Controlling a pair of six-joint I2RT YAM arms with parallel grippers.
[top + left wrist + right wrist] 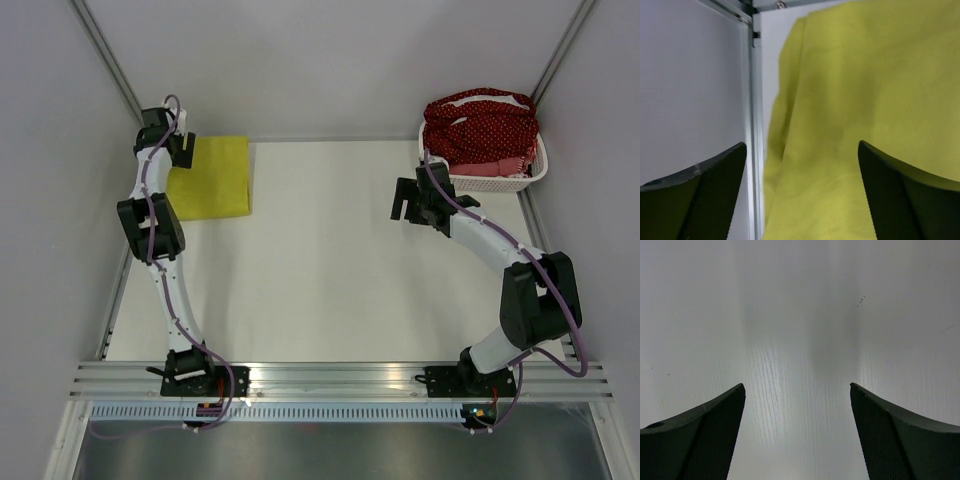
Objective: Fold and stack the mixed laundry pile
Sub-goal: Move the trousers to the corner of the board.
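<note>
My right gripper moves outward over the basket's rim and onto the dark red cloth's side [442, 129] toward the yellow-green garment next. This cloth lies atop the pink piece [490, 168].
A folded yellow-green garment [212, 177] lies flat at the table's far left. My left gripper [178, 146] hovers over its left edge, open, with nothing between its jaws; the left wrist view shows the yellow-green cloth [855, 100] below the spread fingers [715, 190]. The rest of the mixed laundry pile sits in the basket at far right: a dark red white-dotted cloth [480, 128] on top and a pink piece [490, 168] under it. My right gripper [408, 203] hangs open over bare table [800, 340], left of the basket.
The white perforated basket [535, 172] stands at the far right corner. Grey walls and metal frame rails [110, 70] enclose the table on three sides. A rail [756, 125] runs close beside the yellow-green garment's left edge.
</note>
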